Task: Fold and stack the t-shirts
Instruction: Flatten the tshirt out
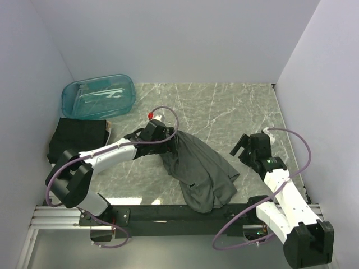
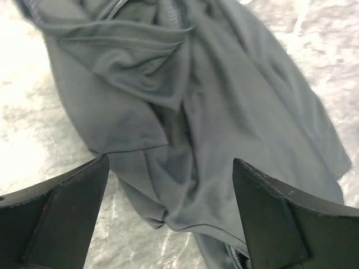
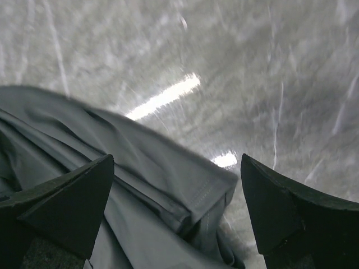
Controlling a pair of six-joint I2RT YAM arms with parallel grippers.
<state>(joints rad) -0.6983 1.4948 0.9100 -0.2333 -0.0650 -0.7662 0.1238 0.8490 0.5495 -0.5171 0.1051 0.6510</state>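
My left gripper moves down and slightly back onto the seamed fold at the grey t-shirt's edge next, since it lies below the gripper's open fingers.
A crumpled charcoal-grey t-shirt lies in a heap on the marble table, its lower part hanging over the near edge. My left gripper is open at the heap's upper left. In the left wrist view the bunched fabric lies below and between the open fingers of that gripper. My right gripper is open just right of the heap. In the right wrist view a stitched hem edge lies between the fingers of that gripper. A folded black t-shirt lies at the far left.
A translucent teal tub stands at the back left, behind the folded shirt. White walls close in the table on three sides. Bare marble tabletop shows at the back right. A black rail runs along the near edge.
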